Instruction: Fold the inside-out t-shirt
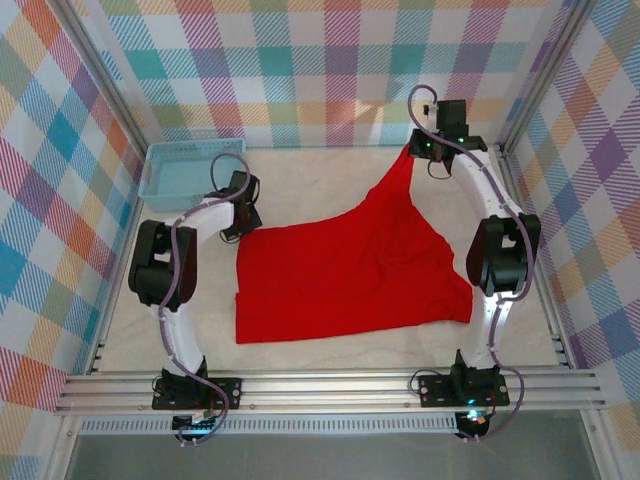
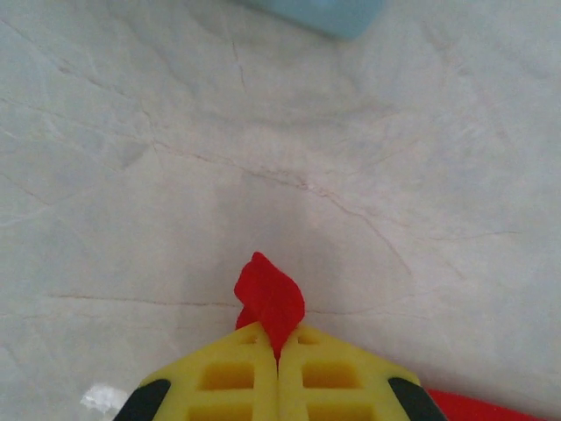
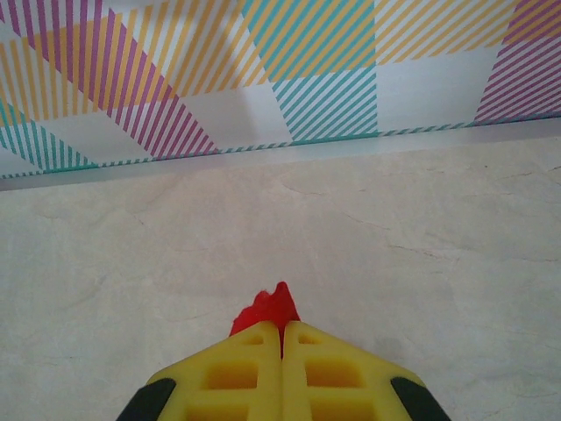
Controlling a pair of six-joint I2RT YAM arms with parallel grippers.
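Note:
The red fold should next be let go over the shirt's near part, which lies back from the left gripper, as the left gripper draws back and the t-shirt [image 1: 340, 275] gets folded over.
The inside-out t-shirt [image 1: 340, 275] is bright red and lies spread over the middle of the table. Its far right corner is lifted toward the back wall. My right gripper [image 1: 412, 150] is shut on that raised corner; a red tuft of the t-shirt [image 3: 272, 309] pokes out past the yellow fingertips [image 3: 254, 351] of the right gripper [image 3: 281, 331]. My left gripper [image 1: 240, 232] sits low at the shirt's far left corner. In the left wrist view the left gripper [image 2: 279, 344] is shut on a red fold of the t-shirt [image 2: 272, 298], just above the table.
A light blue basket [image 1: 188, 172] stands at the back left, close behind the left arm, and its edge [image 2: 324, 13] shows in the left wrist view. Plaid walls enclose the table on three sides. A metal rail [image 1: 330, 385] runs along the near edge.

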